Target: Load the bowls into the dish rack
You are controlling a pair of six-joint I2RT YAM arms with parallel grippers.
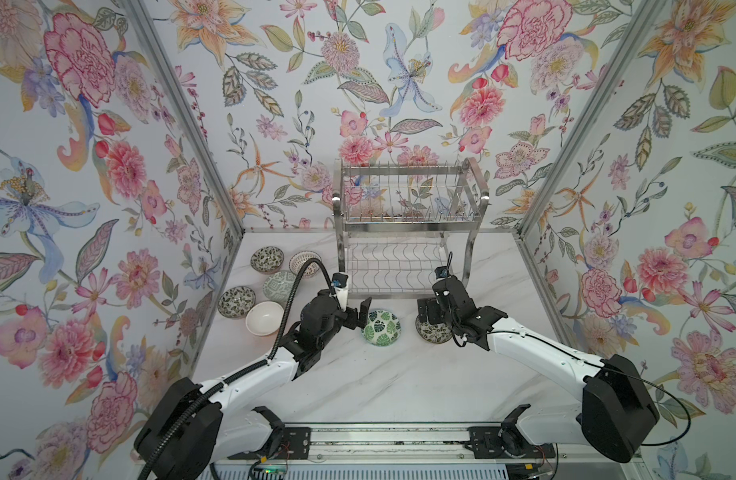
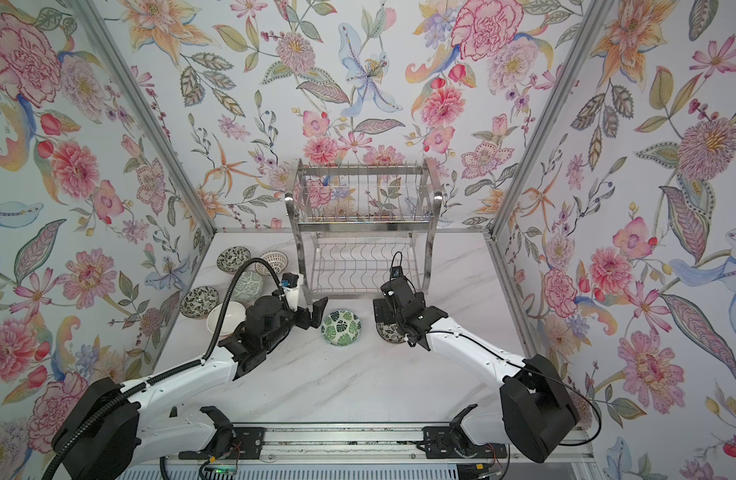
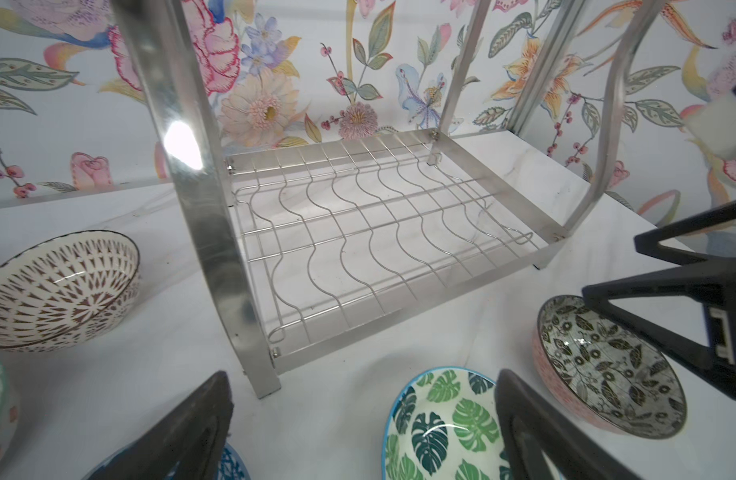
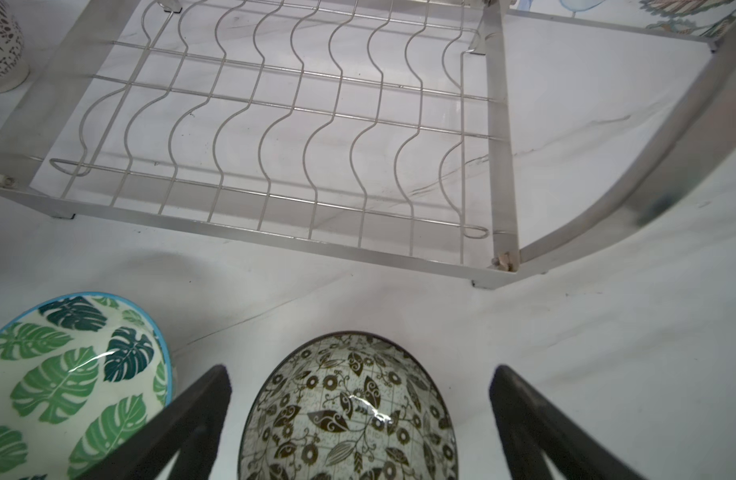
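My right gripper is above the middle of the floral bowl, so to reach the rim facing the leaf bowl it needs to go down and toward the leaf bowl next.
The steel dish rack stands at the back of the table with both tiers bare; its lower wavy grid shows in both wrist views. In front of it sit a green-leaf bowl and a black-and-white floral bowl. My left gripper is open just left of the leaf bowl, one finger over its rim. My right gripper is open and straddles the floral bowl, with gaps on both sides.
Several more bowls cluster at the table's left: two floral, brown lattice, pale green, cream. A blue-patterned bowl peeks under my left finger. Floral walls enclose three sides.
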